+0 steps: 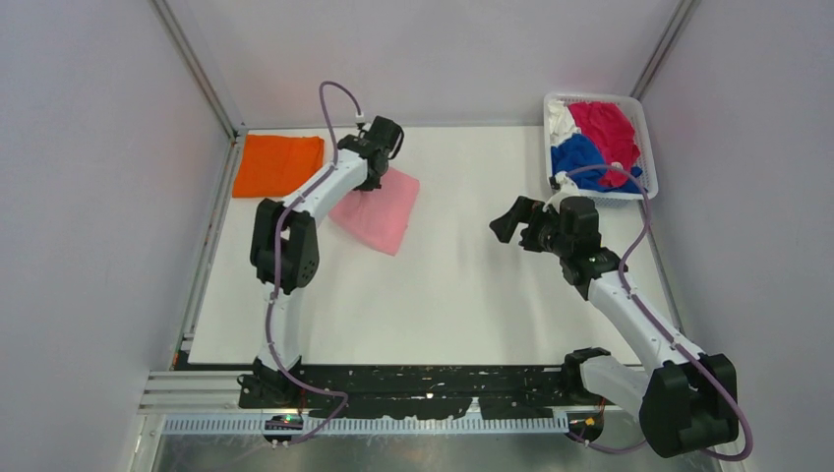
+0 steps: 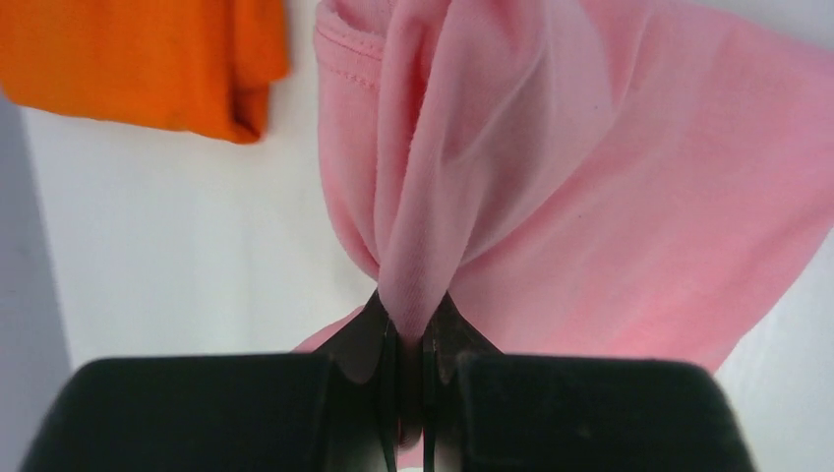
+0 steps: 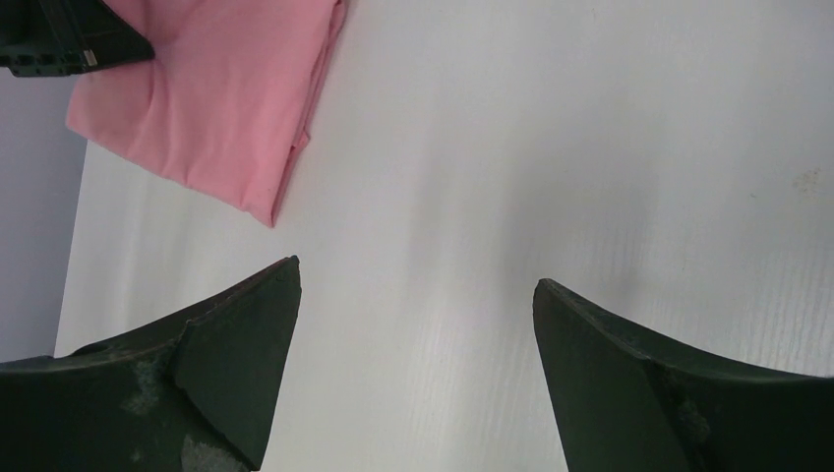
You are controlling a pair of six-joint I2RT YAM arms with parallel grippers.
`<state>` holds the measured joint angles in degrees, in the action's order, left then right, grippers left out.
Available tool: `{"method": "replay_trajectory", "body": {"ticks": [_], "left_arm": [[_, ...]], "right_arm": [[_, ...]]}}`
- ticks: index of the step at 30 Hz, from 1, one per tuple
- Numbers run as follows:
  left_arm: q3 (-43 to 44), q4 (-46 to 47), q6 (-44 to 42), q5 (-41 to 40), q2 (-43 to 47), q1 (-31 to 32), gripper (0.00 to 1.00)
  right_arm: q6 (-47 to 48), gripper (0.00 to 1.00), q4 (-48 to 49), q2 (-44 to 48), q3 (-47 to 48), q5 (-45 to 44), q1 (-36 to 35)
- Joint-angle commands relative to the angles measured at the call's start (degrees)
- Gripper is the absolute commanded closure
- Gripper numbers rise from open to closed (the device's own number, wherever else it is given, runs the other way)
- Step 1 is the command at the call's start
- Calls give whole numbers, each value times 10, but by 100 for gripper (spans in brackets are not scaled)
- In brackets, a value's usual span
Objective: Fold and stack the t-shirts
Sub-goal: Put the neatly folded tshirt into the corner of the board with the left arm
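Observation:
My left gripper rises next, moves to the left in the top view, lowers and releases the pink t-shirt onto the orange t-shirt, since that one lies folded.
A folded light pink t-shirt lies on the white table left of centre; it also shows in the left wrist view and the right wrist view. My left gripper is shut on a bunched fold of the pink shirt at its far left corner, lifting that part. A folded orange t-shirt lies at the far left, also in the left wrist view. My right gripper is open and empty above bare table right of centre. Royal blue, magenta-red and white shirts lie in the basket.
A white plastic mesh basket stands at the far right corner. Metal frame posts run along the left and right back corners. Grey walls enclose the table on three sides.

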<state>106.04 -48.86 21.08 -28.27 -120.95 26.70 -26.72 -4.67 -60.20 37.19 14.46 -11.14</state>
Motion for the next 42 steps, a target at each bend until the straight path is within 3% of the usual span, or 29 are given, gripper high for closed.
{"method": "replay_trajectory", "body": {"ticks": [1, 13, 29, 42], "left_arm": [[68, -2, -67, -136, -15, -40, 100], [157, 115, -229, -126, -58, -114, 100], [269, 105, -279, -115, -58, -146, 100], [274, 116, -263, -57, -53, -177, 100]], "right_arm": [[12, 4, 52, 19, -9, -3, -1], [21, 4, 97, 19, -27, -31, -2], [19, 5, 86, 22, -26, -53, -1], [18, 5, 66, 25, -23, -51, -1]]}}
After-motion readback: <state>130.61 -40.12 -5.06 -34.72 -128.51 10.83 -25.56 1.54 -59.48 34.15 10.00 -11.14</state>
